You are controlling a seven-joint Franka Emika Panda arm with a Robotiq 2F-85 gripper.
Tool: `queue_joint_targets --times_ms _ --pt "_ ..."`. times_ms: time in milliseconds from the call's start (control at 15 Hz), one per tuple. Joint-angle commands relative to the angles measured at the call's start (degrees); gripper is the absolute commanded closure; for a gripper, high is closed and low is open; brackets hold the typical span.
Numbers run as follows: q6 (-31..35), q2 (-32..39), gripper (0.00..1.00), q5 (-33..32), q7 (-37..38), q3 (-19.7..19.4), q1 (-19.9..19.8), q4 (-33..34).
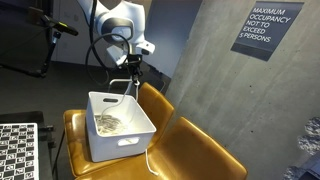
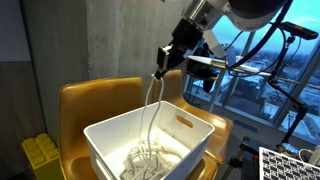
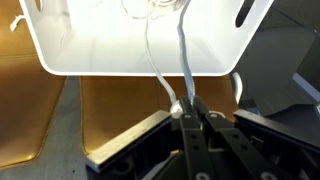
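The gripper should open next and let the cord drop into the white box, and then it will shift to the robot's right, away from the heap.
My gripper is shut on a white cable. It hangs above the far rim of a white plastic bin. The cable runs down from the jaws into the bin, where the rest of it lies in a loose coiled heap. In the wrist view a second strand drops beside the held one. The bin stands on a tan leather seat.
A grey concrete wall rises right behind the seat, with a dark occupancy sign. A checkerboard panel lies beside the seat. Windows and a railing stand off to one side. A yellow crate sits low on the floor.
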Motion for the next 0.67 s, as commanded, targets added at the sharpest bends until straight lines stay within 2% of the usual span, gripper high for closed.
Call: queue_joint_targets --times_ms 0,67,133,200,333,600 --pt "-2.8 3.6 0.99 2.3 -1.9 0.8 0.1 2.3" --pt "-3.4 3.5 0.99 2.4 -1.7 1.1 0.4 1.3" --pt "-4.2 3.2 0.69 2.5 -1.5 1.3 0.5 0.5" --pt "-5.3 3.1 0.67 2.4 -1.5 1.4 0.5 0.2" --pt "-8.4 2.9 0.55 2.5 -2.0 1.0 -0.2 1.4" --pt "-13.7 3.8 0.26 1.3 -4.4 -2.4 -3.4 6.1"
